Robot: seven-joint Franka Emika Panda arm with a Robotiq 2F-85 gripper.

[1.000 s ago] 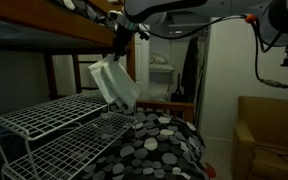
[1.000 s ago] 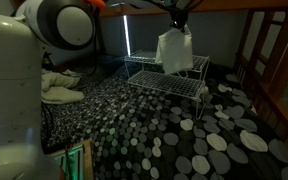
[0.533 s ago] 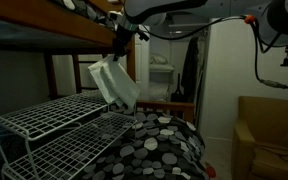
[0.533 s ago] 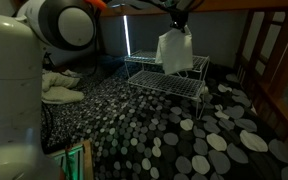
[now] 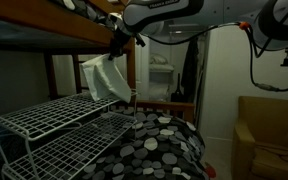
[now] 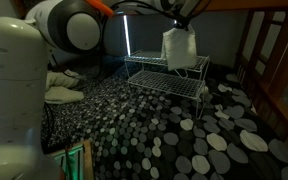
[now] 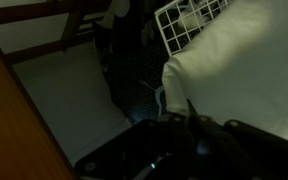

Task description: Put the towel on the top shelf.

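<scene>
The towel's lower edge already hangs over the rack's wires. The towel goes slightly down toward the top shelf's end below it next, and my gripper releases it.
The pale cream towel (image 5: 105,80) hangs in the air from my gripper (image 5: 117,45), which is shut on its upper edge. It also shows in an exterior view (image 6: 179,48) and fills the right of the wrist view (image 7: 239,70). The towel dangles above the top shelf (image 5: 54,110) of the white wire rack, over the shelf's end by the bedding. In an exterior view the top shelf (image 6: 164,65) lies just below the towel's lower edge. My gripper (image 6: 183,18) is dark in the wrist view and its fingertips are hard to make out.
A lower wire tier (image 5: 74,145) sits under the top shelf. Black bedding with grey-white spots (image 6: 174,135) covers the mattress. The brown bunk frame (image 5: 44,30) runs overhead close to my arm. A white cloth pile (image 6: 59,85) lies on the bedding. A brown armchair (image 5: 269,130) stands aside.
The gripper and towel have shifted sideways over the rack, still above the top shelf. The towel has swung and hangs a little differently.
</scene>
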